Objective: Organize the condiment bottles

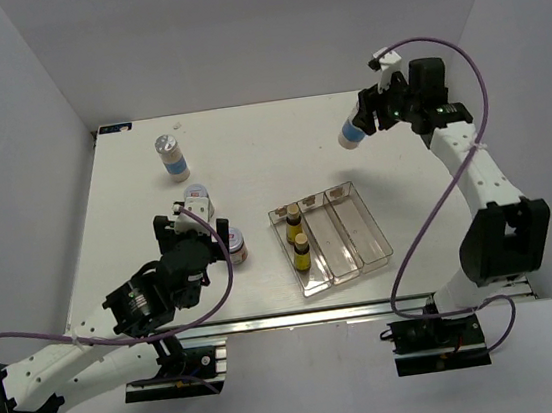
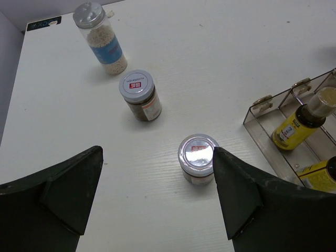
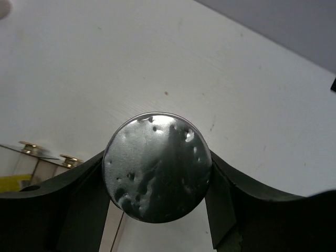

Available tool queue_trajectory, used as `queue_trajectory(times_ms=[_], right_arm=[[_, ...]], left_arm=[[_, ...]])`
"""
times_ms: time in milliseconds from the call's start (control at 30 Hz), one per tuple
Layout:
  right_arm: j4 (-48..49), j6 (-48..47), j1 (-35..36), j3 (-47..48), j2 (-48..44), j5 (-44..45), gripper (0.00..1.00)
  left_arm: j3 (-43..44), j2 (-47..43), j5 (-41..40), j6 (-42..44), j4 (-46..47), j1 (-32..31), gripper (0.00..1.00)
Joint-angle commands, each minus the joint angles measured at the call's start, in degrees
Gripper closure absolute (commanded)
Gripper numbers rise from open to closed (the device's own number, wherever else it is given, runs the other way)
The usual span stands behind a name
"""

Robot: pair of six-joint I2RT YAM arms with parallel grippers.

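I will next bring my right gripper back over the far end of the tray's empty middle slot. Then I will lower the white bottle into the slot.
My right gripper (image 1: 366, 115) is shut on a white bottle with a blue label (image 1: 351, 131) and holds it above the table at the back right. Its silver cap (image 3: 157, 167) fills the right wrist view between the fingers. My left gripper (image 2: 156, 157) is open and empty. One brown jar (image 2: 197, 157) stands just inside its right finger (image 2: 236, 194), and the other brown jar (image 2: 139, 94) stands further ahead. The second white bottle (image 2: 101, 38) stands at the back left. Two yellow bottles (image 1: 293, 219) (image 1: 303, 251) stand in the left slot of the clear tray (image 1: 364, 226).
The tray's middle and right slots hold nothing. The tray's corner shows at the lower left of the right wrist view (image 3: 31, 152). White walls close in the table on the left, back and right.
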Motion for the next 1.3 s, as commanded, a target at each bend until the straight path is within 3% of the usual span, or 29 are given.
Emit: queue_trajectory(times_ms=[0, 167, 367, 767, 933, 1067, 1100, 1200, 1267], right_arm=[[1.5, -3.2, 0.5, -1.8, -5.0, -11.8, 1.00], [-9.1, -9.3, 4.3, -2.4, -5.0, -21.0, 1.00], [-9.5, -12.0, 11.8, -8.1, -6.9, -16.8, 1.00], [-11.5, -12.7, 14.8, -11.1, -3.5, -12.5, 1.00], [-7.9, -12.1, 18.8, -12.8, -1.9, -7.5, 0.98], [-5.7, -11.5, 20.7, -14.0, -1.3, -5.0, 0.73], [-5.0, -11.3, 20.8, -14.2, -1.4, -4.8, 0.56], [-4.0, -11.0, 20.8, -15.4, -2.6, -4.3, 0.26], [-3.8, -10.9, 20.8, -16.0, -4.1, -3.7, 0.15]], left_arm=[[-0.3, 0.0, 0.3, -0.1, 0.7, 0.5, 0.05], [-0.6, 0.2, 0.5, 0.0, 1.0, 1.1, 0.05], [-0.6, 1.0, 1.0, 0.0, 1.0, 1.4, 0.05], [-0.7, 0.8, 1.3, 0.1, 1.3, 1.6, 0.05], [-0.7, 0.9, 1.2, 0.1, 1.3, 1.7, 0.05], [-0.9, 0.9, 1.1, 0.1, 1.3, 1.8, 0.05], [-0.9, 0.8, 1.1, 0.1, 1.4, 1.8, 0.05], [-1.0, 1.0, 1.2, 0.1, 1.7, 1.8, 0.05], [-0.7, 1.5, 1.6, -0.2, 2.2, 2.3, 0.04]])
